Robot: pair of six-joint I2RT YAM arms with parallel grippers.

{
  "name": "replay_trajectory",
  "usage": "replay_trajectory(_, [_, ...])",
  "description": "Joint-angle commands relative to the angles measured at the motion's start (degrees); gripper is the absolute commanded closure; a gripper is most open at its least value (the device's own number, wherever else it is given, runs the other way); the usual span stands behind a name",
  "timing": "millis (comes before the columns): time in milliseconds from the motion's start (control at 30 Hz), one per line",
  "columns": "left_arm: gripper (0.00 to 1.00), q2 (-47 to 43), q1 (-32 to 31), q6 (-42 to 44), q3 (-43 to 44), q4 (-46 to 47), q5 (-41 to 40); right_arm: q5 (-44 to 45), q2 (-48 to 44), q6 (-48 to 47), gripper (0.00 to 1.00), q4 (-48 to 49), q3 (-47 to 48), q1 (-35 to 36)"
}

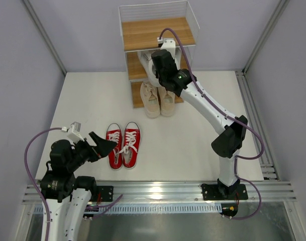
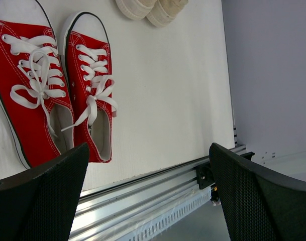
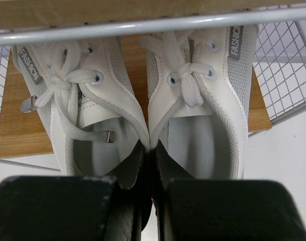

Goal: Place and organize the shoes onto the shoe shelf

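Observation:
The white shoes' heels stick out past the middle board's front edge, so next my right gripper will push slightly outward into the shelf (image 1: 158, 32) and release the shoes' inner collars.
The all-white shoes (image 3: 203, 100) sit side by side on the wooden middle board (image 3: 12, 125) of the shoe shelf (image 1: 158, 32). My right gripper (image 3: 150, 150) is shut on their two inner collars, pinching them together. From above, that gripper (image 1: 160, 63) reaches in under the top board. The beige shoes (image 1: 159, 99) lie at the bottom board, heels sticking out toward the table. The red shoes (image 1: 123, 144) stand as a pair on the table's near left, also seen in the left wrist view (image 2: 87, 85). My left gripper (image 1: 105, 145) hovers open just left of them, with nothing between its fingers (image 2: 47, 201).
A white wire rail (image 3: 142, 22) of the shelf frame crosses just above the white shoes. Wire mesh (image 3: 283, 75) closes the shelf's sides. An aluminium rail (image 1: 158, 191) runs along the table's near edge. Grey walls stand on both sides.

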Motion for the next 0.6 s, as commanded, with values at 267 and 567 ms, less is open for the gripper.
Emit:
replay_trajectory(267, [0.00,0.00,0.12,0.87,2.74,-0.27,-0.09,0.67,-1.99,-0.90,0.96,14.55,5.44,0.14])
replay_trajectory(567, [0.00,0.26,0.03,1.13,3.53,-1.06,-0.09,-1.44,-1.03,-0.28,0.89,15.43,4.48,-0.83])
